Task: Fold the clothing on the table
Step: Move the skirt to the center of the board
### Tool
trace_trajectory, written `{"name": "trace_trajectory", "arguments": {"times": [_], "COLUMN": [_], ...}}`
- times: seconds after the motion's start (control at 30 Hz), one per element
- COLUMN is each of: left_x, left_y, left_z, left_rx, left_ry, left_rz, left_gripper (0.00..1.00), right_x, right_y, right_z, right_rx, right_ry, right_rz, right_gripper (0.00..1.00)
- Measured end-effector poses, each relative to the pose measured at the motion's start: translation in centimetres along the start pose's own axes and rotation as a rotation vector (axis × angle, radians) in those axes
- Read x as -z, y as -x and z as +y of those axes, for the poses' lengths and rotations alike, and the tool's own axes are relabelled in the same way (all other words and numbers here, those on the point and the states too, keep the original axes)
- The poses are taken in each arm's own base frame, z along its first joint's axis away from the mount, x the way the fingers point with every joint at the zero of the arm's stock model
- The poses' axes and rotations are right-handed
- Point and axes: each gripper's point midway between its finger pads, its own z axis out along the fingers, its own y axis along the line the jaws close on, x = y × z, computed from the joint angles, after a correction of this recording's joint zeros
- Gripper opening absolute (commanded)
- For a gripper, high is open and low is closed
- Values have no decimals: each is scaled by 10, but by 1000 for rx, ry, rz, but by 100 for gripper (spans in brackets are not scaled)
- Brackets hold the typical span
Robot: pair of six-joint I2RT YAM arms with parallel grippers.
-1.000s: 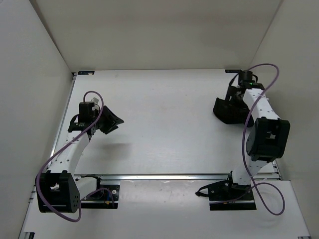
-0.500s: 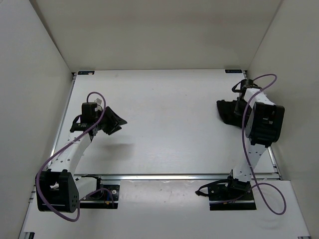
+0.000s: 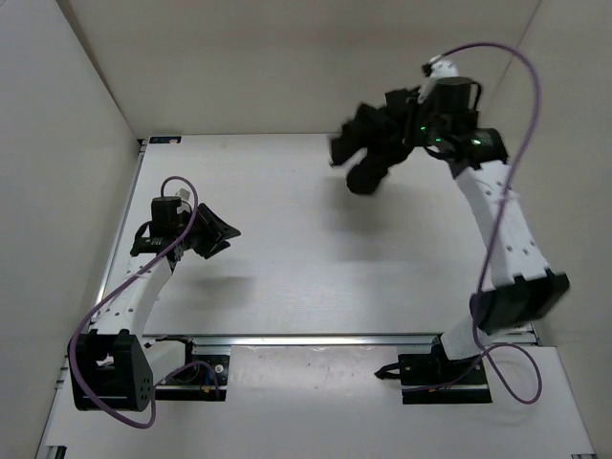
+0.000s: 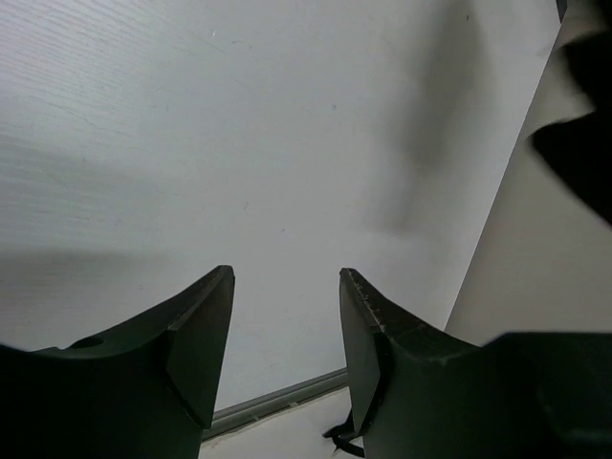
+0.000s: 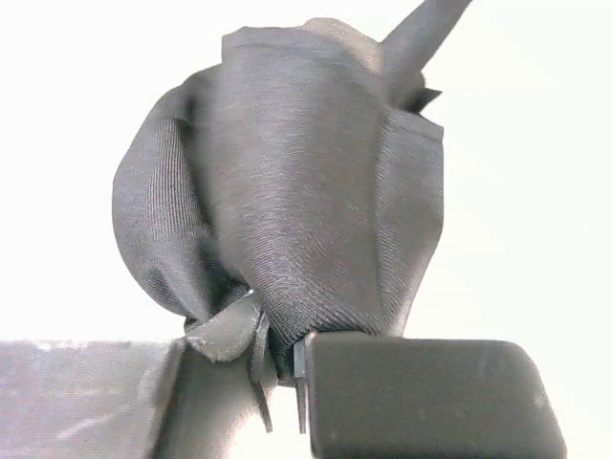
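My right gripper swings the bunched clothing down and back onto the bare middle of the white table next, then releases it.
The clothing (image 3: 368, 148) is a bunched black garment hanging in the air above the far right part of the white table (image 3: 316, 258). My right gripper (image 3: 409, 134) is shut on it, raised high near the back wall. In the right wrist view the ribbed fabric (image 5: 306, 201) balloons out from the pinch between the fingers (image 5: 279, 349). My left gripper (image 3: 222, 232) hovers over the table's left side, open, with nothing between its fingers (image 4: 285, 316). A dark edge of the clothing (image 4: 583, 153) shows at the far right of the left wrist view.
White walls enclose the table on the left, back and right. A metal rail (image 3: 335, 338) runs along the near edge by the arm bases. Purple cables (image 3: 497, 57) loop off both arms.
My right gripper has shut on the clothing and swung it up off the table's right edge, toward the back and left. The left arm has hardly moved.
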Motion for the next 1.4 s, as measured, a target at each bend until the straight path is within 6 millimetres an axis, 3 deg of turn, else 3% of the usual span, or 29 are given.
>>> {"name": "trace_trajectory", "arguments": {"times": [0.07, 0.13, 0.2, 0.27, 0.33, 0.4, 0.43, 0.47, 0.53, 0.6, 0.67, 0.77, 0.9, 1.0, 1.1, 1.2, 1.33, 1.4], "left_x": [3, 9, 17, 25, 34, 40, 41, 42, 41, 39, 37, 37, 37, 37, 37, 37, 31, 22], "left_y": [4, 15, 31, 45, 56, 63, 64, 64, 62, 58, 54, 53, 53, 54, 54, 53, 41, 22], "left_z": [0, -2, -10, -21, -34, -45, -47, -48, -47, -43, -41, -41, -41, -41, -41, -41, -45, -51], "left_rx": [7, 20, 23, 13, -9, -29, -34, -36, -33, -23, -19, -18, -17, -16, -16, -18, -56, -99], "left_ry": [-2, -5, -15, -34, -56, -80, -86, -89, -92, -87, -84, -83, -83, -83, -83, -84, -85, -78], "left_rz": [-8, -28, -66, -102, -132, -154, -158, -158, -152, -138, -126, -124, -123, -125, -125, -124, -82, -11], "left_gripper": [58, 59, 59, 59, 60, 60, 60, 60, 60, 60, 60, 60, 60, 60, 60, 60, 62, 62], "right_x": [60, 111, 136, 146, 131, 98, 82, 54, 25, 17, 24, 45, 61, 77, 86, 76, 41, 22], "right_y": [45, 77, 90, 83, 55, 7, -20, -63, -132, -192, -215, -201, -156, -139, -129, -126, -145, -157], "right_z": [18, 16, 9, 7, 16, 29, 37, 45, 57, 79, 106, 147, 176, 190, 186, 170, 142, 136], "right_rx": [-20, -59, -92, -123, -141, -166, -179, -194, -202, -160, -102, -33, 21, 42, 15, -3, -2, -14], "right_ry": [103, 161, 185, 203, 249, 298, 322, 336, 330, 335, 376, 495, 583, 633, 651, 595, 473, 467], "right_rz": [-170, -309, -381, -405, -335, -188, -111, 15, 223, 416, 491, 472, 340, 269, 250, 257, 335, 401], "right_gripper": [0, 0, 0, 0, 0, 0, 0, 0, 0, 0, 0, 0, 0, 0, 12, 6, 0, 18]}}
